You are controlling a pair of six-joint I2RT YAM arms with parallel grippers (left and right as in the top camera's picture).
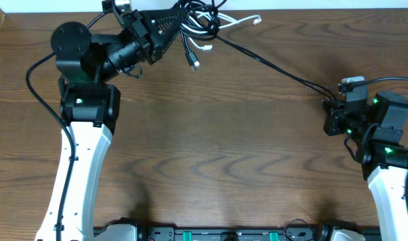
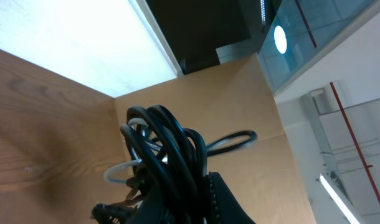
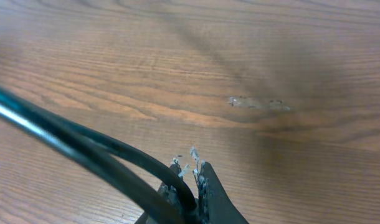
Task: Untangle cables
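My right gripper needs to pull away from the knot next, to the right in the overhead view, and then open, because the tight black cable it holds still runs into the knot.
A knot of black cables (image 1: pixel 198 21) hangs at the table's far edge, and my left gripper (image 1: pixel 177 27) is shut on it. A white cable (image 1: pixel 241 20) trails right from the knot, and a plug end (image 1: pixel 194 63) dangles below it. One black cable (image 1: pixel 277 67) runs taut across to my right gripper (image 1: pixel 330 106), which is shut on it. In the left wrist view the black loops (image 2: pixel 171 155) rise from the left gripper (image 2: pixel 190 208), with a white loop (image 2: pixel 118 171) beside them. The right wrist view shows the black cable (image 3: pixel 109 155) pinched in the right gripper (image 3: pixel 190 177) just above the table.
The wooden table (image 1: pixel 217 147) fills the view. Its far edge (image 1: pixel 311 8) runs right behind the knot. Arm bases and black hardware (image 1: pixel 217 234) line the near edge.
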